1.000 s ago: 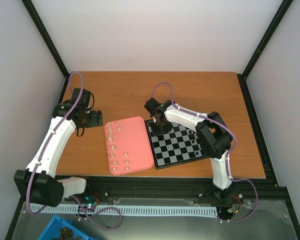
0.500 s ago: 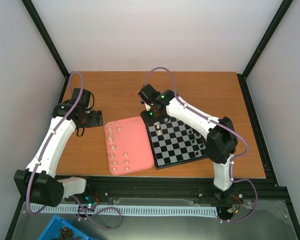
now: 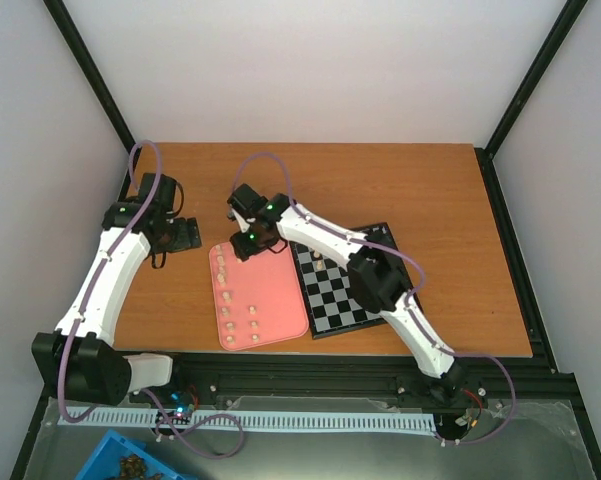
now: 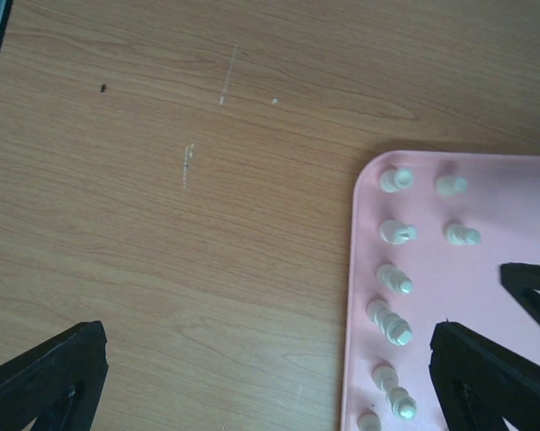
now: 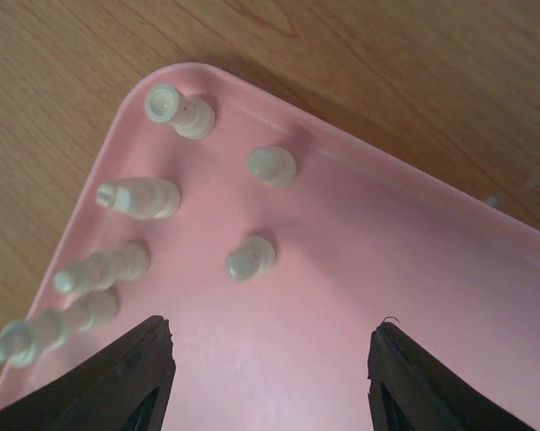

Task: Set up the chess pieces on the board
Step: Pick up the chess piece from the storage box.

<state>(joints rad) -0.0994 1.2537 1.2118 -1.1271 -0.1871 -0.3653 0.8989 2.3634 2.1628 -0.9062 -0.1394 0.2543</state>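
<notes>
My right gripper should lower toward the cream piece just ahead of its open fingers and bring them around the piece's head, since they straddle only bare pink.
The black-and-white chessboard [image 3: 365, 300] lies right of the pink tray [image 3: 270, 300]; a few cream pieces [image 3: 320, 262] stand near its far left corner. Several cream chess pieces [image 3: 227, 300] stand along the tray's left side and also show in the left wrist view [image 4: 395, 278] and the right wrist view [image 5: 250, 259]. My right gripper [image 3: 248, 243] hovers over the tray's far end, open and empty, fingers [image 5: 130, 377] astride bare pink. My left gripper [image 3: 185, 235] is open and empty over bare wood, left of the tray's far corner [image 4: 368, 180].
Dark pieces stand on the board's right side, mostly hidden under my right arm [image 3: 380, 270]. A blue bin [image 3: 130, 462] sits below the table's near edge. Black frame posts [image 3: 100, 85] border the table.
My right gripper has left a cream piece on the board's far left corner and swung left from the board to above the tray's far end. The left arm has barely moved.
</notes>
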